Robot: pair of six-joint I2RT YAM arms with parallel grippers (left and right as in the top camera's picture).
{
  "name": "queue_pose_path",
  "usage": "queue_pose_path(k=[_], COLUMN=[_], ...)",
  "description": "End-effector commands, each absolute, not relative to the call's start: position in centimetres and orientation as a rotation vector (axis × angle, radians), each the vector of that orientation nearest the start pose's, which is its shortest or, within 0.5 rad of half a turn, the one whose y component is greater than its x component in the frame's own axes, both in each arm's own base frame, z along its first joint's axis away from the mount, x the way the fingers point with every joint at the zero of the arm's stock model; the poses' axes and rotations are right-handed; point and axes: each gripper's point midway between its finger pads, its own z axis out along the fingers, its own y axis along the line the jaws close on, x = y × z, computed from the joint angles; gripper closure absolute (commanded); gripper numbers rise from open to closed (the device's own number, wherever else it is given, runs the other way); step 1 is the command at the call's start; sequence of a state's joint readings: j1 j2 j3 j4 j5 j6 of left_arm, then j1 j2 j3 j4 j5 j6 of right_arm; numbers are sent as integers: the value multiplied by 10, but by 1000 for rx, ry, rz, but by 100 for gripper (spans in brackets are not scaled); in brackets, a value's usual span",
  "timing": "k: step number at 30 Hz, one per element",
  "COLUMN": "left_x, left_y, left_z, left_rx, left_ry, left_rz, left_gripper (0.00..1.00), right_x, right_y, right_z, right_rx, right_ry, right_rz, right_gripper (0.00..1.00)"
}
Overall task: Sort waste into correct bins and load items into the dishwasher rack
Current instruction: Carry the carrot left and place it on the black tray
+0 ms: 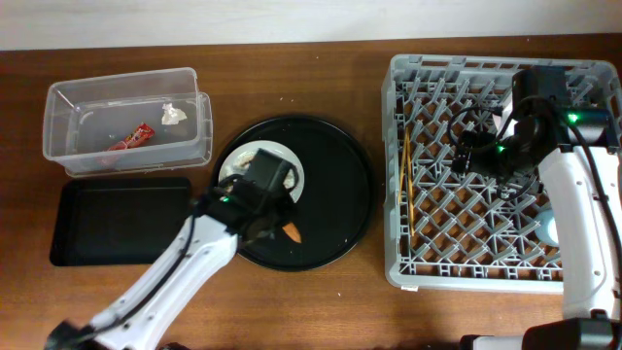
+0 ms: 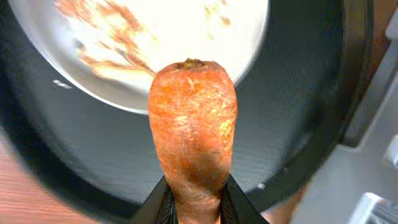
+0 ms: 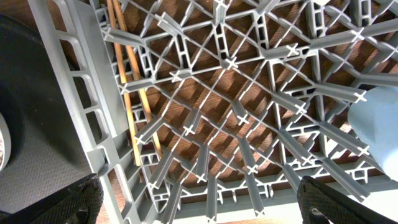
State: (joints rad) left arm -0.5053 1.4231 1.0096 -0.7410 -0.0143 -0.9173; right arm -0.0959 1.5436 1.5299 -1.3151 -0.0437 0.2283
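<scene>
My left gripper holds the carrot and next needs to carry it away from the round tray and release it over the empty flat black tray, since the tub holds the wrapper.
My left gripper (image 1: 280, 220) (image 2: 194, 202) is shut on the orange carrot (image 1: 292, 233) (image 2: 193, 124) and holds it over the round black tray, just below the pale bowl (image 1: 292, 173) (image 2: 180, 37) with beige food scraps (image 1: 248, 156). The clear tub (image 1: 58, 126) holds the red wrapper (image 1: 131, 138) and the white scrap (image 1: 174, 113). The flat black tray (image 1: 117, 219) lies in front of it. My right gripper (image 1: 465, 154) (image 3: 205, 205) is open and empty above the grey rack (image 1: 398, 117) (image 3: 93, 118). In the rack lie the chopsticks (image 1: 408, 190) (image 3: 134, 93) and the light-blue cup (image 1: 551, 229) (image 3: 376, 121). The bowl with the food scraps is partly out of view under my left gripper.
The large round black tray (image 1: 340, 194) (image 2: 298, 124) sits between the bins and the rack. My right arm (image 1: 583, 224) crosses the rack's right side. Bare wooden table (image 1: 292, 78) shows behind and in front.
</scene>
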Motion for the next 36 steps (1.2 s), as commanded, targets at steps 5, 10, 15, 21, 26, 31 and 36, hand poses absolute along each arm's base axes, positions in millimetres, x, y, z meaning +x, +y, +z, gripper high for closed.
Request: queue_pose_path(k=[5, 10, 15, 21, 26, 31, 36], left_x=[314, 299, 287, 288, 291, 315, 336], left_y=[5, 97, 160, 199, 205, 199, 188], left_z=[130, 126, 101, 44, 30, 45, 101], left_rx=[-909, -1276, -1523, -1678, -1694, -1539, -1357], left_ry=[2512, 2361, 2264, 2255, 2255, 2322, 2366], left_rz=[-35, 65, 151, 196, 200, 75, 39], left_gripper=[95, 94, 94, 94, 85, 41, 36], right_x=[317, 318, 318, 318, 318, 317, 318], right_y=[-23, -23, -23, -23, -23, -23, -23], right_z=[196, 196, 196, 196, 196, 196, 196], right_rx=[457, 457, 457, 457, 457, 457, 457], right_ry=[2866, 2866, 2866, 2866, 2866, 2866, 2866], right_rz=[92, 92, 92, 92, 92, 92, 92], right_gripper=[1, 1, 1, 1, 1, 1, 1])
